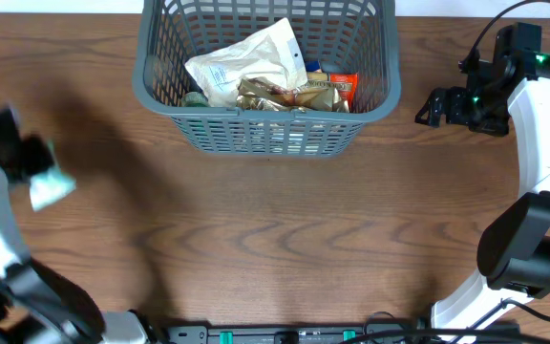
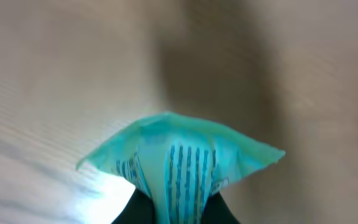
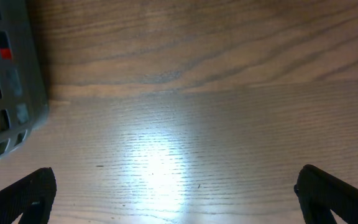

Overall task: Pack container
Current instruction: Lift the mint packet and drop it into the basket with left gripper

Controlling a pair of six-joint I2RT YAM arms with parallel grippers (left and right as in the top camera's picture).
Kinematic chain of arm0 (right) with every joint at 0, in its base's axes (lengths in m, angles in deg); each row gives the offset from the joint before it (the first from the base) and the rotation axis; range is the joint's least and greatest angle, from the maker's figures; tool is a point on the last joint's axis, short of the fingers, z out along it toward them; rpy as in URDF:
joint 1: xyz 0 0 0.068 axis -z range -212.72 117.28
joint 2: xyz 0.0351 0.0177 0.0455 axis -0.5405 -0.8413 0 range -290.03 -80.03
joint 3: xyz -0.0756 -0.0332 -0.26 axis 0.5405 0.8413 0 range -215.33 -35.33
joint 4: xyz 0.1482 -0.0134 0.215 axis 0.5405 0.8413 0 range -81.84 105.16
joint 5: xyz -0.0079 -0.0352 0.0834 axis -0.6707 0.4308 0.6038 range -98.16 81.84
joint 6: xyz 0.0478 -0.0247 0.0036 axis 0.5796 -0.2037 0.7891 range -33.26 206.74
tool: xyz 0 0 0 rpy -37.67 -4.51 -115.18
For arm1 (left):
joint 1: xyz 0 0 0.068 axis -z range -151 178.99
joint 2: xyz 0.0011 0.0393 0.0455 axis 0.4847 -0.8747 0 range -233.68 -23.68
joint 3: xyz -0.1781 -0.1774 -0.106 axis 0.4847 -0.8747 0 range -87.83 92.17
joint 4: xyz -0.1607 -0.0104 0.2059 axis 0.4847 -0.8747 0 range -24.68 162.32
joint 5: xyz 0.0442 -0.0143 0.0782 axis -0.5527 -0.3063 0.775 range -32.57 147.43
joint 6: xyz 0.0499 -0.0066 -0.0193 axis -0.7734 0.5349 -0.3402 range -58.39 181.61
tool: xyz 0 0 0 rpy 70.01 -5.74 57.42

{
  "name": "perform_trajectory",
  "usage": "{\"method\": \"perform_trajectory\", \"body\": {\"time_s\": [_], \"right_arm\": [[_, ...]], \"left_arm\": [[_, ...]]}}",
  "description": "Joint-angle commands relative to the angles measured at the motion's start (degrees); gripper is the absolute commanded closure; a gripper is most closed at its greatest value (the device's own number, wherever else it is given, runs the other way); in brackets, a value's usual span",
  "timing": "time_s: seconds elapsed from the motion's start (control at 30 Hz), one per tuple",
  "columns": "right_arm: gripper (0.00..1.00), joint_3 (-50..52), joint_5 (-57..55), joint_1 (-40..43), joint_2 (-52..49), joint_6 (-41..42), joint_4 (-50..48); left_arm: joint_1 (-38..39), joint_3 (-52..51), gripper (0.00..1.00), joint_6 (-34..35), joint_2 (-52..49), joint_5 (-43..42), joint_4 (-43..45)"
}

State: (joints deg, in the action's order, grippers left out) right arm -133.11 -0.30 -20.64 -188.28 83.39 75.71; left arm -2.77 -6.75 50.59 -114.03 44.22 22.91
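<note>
The robot's left gripper will next move up and outward over the basket's rim, then down into the gap beside the white pouch to release, because there is room there.
The dark grey lattice basket [image 1: 267,96] stands at the top middle of the table, holding a white pouch [image 1: 246,62], a gold packet [image 1: 280,96] and an orange packet [image 1: 344,88]. Its corner shows in the right wrist view [image 3: 11,87]. My left gripper [image 1: 29,158] is at the far left, raised above the table and blurred, shut on a teal packet [image 1: 53,186]. The left wrist view shows the teal packet [image 2: 179,155], with blue stripes, pinched between my fingers [image 2: 178,214]. My right gripper [image 1: 430,107] is open and empty just right of the basket, its fingers [image 3: 176,193] spread wide over bare wood.
The brown wooden table [image 1: 275,239] fills the view. The right arm's white links [image 1: 542,143] run along the right edge. The left arm's base [image 1: 36,306] sits at the bottom left.
</note>
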Motion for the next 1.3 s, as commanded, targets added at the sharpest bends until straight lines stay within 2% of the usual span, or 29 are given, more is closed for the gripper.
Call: {"method": "perform_trajectory", "body": {"time_s": [0.0, 0.07, 0.17, 0.33, 0.47, 0.6, 0.9, 0.93, 1.03, 1.1, 1.13, 1.17, 1.27], "right_arm": [[0.01, 0.07, -0.33, -0.44, 1.31, 0.48, 0.02], [0.01, 0.07, -0.33, -0.48, 1.31, 0.48, 0.00], [0.01, 0.07, -0.33, -0.48, 1.31, 0.46, -0.02], [0.01, 0.07, -0.31, -0.48, 1.31, 0.04, -0.07], [0.01, 0.07, -0.31, -0.48, 1.31, 0.07, -0.04], [0.01, 0.07, -0.33, -0.48, 1.31, 0.07, -0.02], [0.01, 0.07, 0.15, -0.52, 1.31, 0.09, 0.24], [0.01, 0.07, 0.15, -0.52, 1.31, 0.09, 0.22], [0.01, 0.07, 0.20, -0.55, 1.31, 0.09, 0.20], [0.01, 0.07, 0.17, -0.55, 1.31, 0.09, 0.17], [0.01, 0.07, 0.17, -0.55, 1.31, 0.07, 0.15], [0.01, 0.07, 0.15, -0.55, 1.31, -0.09, 0.11], [0.01, -0.09, 0.17, -0.55, 1.49, -2.12, -1.81]], "left_arm": [[7.13, 14.12, 0.94, -0.37, 3.93, -1.14, -6.78], [12.90, 22.14, 0.94, -5.70, 3.85, 0.07, -11.37], [22.86, 30.71, 0.94, -13.68, 3.82, 6.51, -13.49], [36.98, 33.53, 0.94, -34.32, 2.99, 8.39, -6.75], [43.36, 33.53, 0.94, -46.53, -1.81, 8.37, -0.63], [44.68, 33.53, 0.94, -48.22, -8.92, 8.35, 3.89], [44.65, 33.53, 0.94, -42.60, -25.29, 8.35, 3.67], [44.65, 33.53, 0.87, -41.88, -26.34, 8.35, 3.58], [44.68, 33.53, 0.52, -39.82, -28.39, 8.35, 3.39], [44.72, 33.55, 0.37, -37.53, -28.37, 8.35, 3.48], [44.76, 33.59, 0.07, -35.78, -27.76, 8.35, 3.48], [44.78, 33.62, 0.02, -34.40, -27.02, 8.35, 3.43], [44.76, 33.62, 0.02, -29.16, -22.82, 8.37, 3.21]]}}
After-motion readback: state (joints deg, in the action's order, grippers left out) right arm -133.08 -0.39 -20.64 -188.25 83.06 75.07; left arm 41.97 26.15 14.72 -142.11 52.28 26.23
